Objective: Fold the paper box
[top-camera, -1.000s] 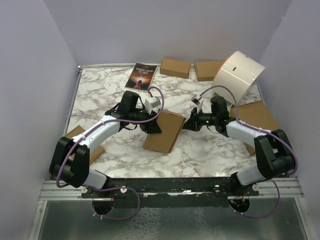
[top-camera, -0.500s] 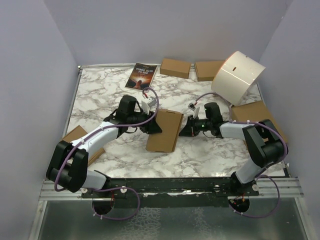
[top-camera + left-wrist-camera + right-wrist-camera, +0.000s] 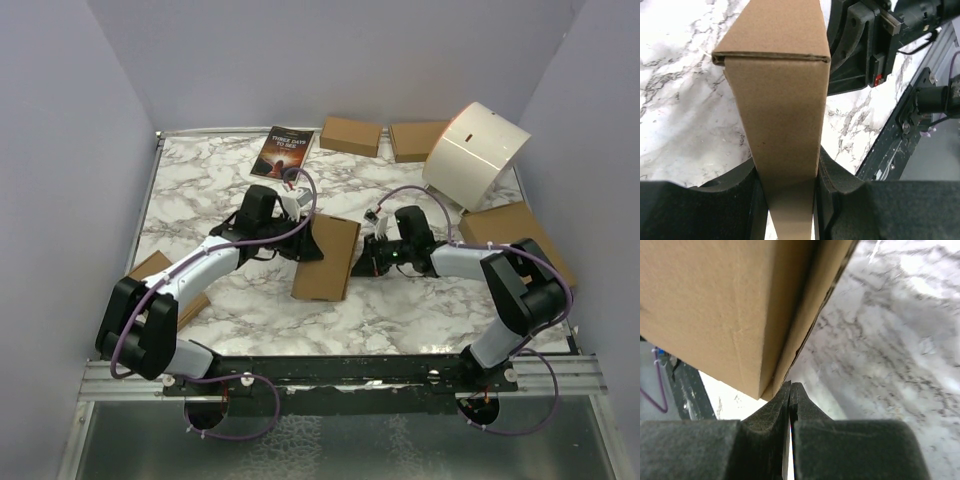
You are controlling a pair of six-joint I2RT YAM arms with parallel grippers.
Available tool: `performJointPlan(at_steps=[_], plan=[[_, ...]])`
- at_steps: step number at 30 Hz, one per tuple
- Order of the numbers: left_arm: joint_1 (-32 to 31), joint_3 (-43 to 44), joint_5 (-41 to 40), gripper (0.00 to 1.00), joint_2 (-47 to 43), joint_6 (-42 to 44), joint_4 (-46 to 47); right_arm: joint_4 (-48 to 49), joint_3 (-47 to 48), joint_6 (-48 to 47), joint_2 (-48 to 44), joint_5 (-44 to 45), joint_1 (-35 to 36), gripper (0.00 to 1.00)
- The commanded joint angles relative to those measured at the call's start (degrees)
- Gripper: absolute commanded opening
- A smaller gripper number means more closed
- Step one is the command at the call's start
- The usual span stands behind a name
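Note:
My left gripper will next move its box up-left in the top view and release it on the bare tabletop near the book.
The paper box (image 3: pixel 326 258) is a closed, shallow brown cardboard mailer held tilted at mid-table. My left gripper (image 3: pixel 306 243) is shut on its left side; in the left wrist view the box (image 3: pixel 780 100) runs up between the two pads. My right gripper (image 3: pixel 372 258) is shut and empty, its tips against the box's right edge. In the right wrist view the closed tips (image 3: pixel 790 386) touch the lower corner of the box (image 3: pixel 715 305).
A book (image 3: pixel 284 152), two small brown boxes (image 3: pixel 351 135) (image 3: pixel 417 139) and a white cylinder (image 3: pixel 476 152) lie at the back. A larger flat brown box (image 3: pixel 513 232) lies at right. Another brown box (image 3: pixel 160 270) lies under the left arm.
The box has swung to a more upright, narrower pose and shifted slightly back. My right gripper has moved left and now touches the box's right edge.

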Motion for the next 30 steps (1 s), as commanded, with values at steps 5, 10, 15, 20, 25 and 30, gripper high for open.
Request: performJointPlan(at_steps=[5,10,15,20,25,30], plan=[[2.4,8.2,-6.7,0.00,5.0,5.0,-13.7,-10.0,6.4,-9.1,-6.4,7.5,-7.7,0.03],[3.0,16.3,-9.7,0.00,11.4,6.4,-27.1,-8.9,5.0,-9.9,-12.8,9.1,-9.5,0.03],[3.3,23.8,-14.6,0.00,17.1,6.9,-37.4,-8.7,4.9,-9.6,-14.3,8.5,-11.0,0.03],[3.2,31.7,-19.0,0.00,22.6,7.8,-45.8,-8.8,5.0,-9.5,-14.7,7.8,-11.3,0.03],[3.1,37.9,-25.1,0.00,27.9,8.0,-54.3,-8.9,5.1,-9.4,-14.6,7.3,-11.4,0.03],[1.7,41.1,-29.7,0.00,31.1,7.6,-60.2,-8.9,5.2,-9.5,-14.5,7.0,-11.5,0.03]])
